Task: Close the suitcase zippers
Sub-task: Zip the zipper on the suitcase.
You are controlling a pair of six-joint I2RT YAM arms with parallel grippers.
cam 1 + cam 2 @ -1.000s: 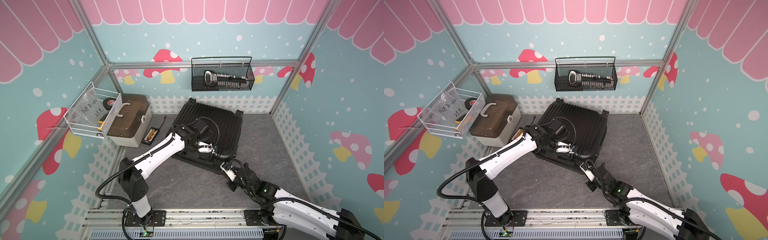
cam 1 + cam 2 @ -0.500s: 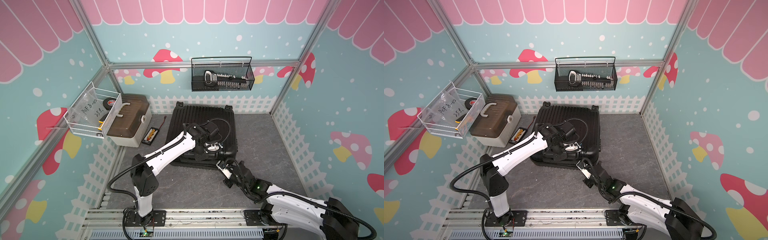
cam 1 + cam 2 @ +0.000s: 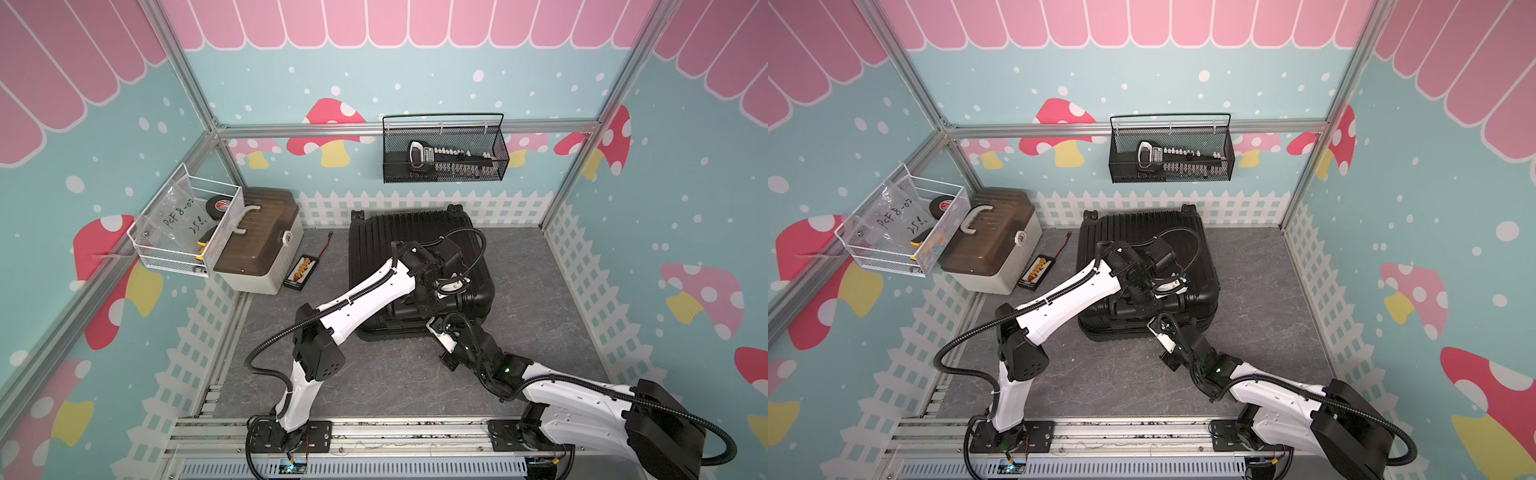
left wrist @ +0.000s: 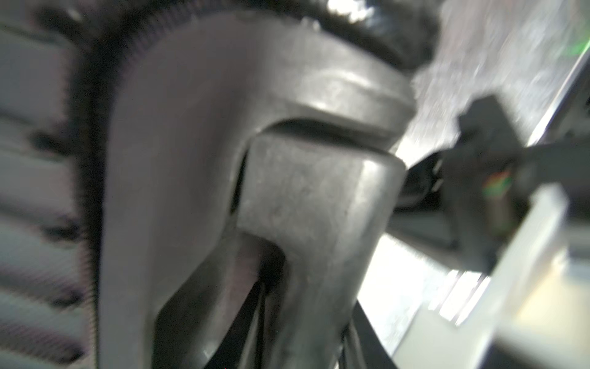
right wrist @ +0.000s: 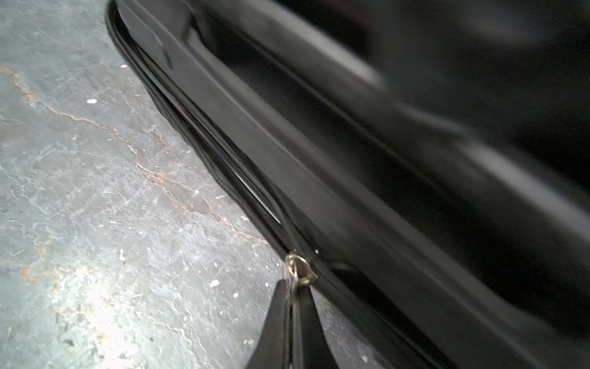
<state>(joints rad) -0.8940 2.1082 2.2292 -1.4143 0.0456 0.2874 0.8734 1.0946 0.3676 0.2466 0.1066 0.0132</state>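
Observation:
I next need to swing my left gripper outward and turn the suitcase round by its grey handle [image 4: 313, 198], then release, because the zipper track beyond the pull is still open.
The black ribbed suitcase [image 3: 411, 241] [image 3: 1142, 232] lies flat on the grey floor, square to the back wall. My left gripper [image 3: 451, 286] [image 3: 1169, 286] is on its top near the front edge. In the left wrist view its dark fingers close around the suitcase's grey handle [image 4: 313, 198]. My right gripper [image 3: 432, 326] [image 3: 1152, 326] is low at the front rim. In the right wrist view the right gripper [image 5: 292, 287] is shut on a small metal zipper pull [image 5: 298, 271]. The black zipper track [image 5: 223, 166] runs along the rim away from the pull, its two sides still apart.
A beige box with a brown lid [image 3: 259, 245] stands at the back left, with a small black-and-orange device [image 3: 302, 272] beside it. A white wire basket [image 3: 187, 226] hangs on the left wall and a black mesh basket [image 3: 444, 153] on the back wall. The arms' base rail [image 3: 374, 432] runs along the front.
The suitcase has turned from a slanted position to square with the back wall. My left gripper moved right with it. My right gripper followed the front rim to the left.

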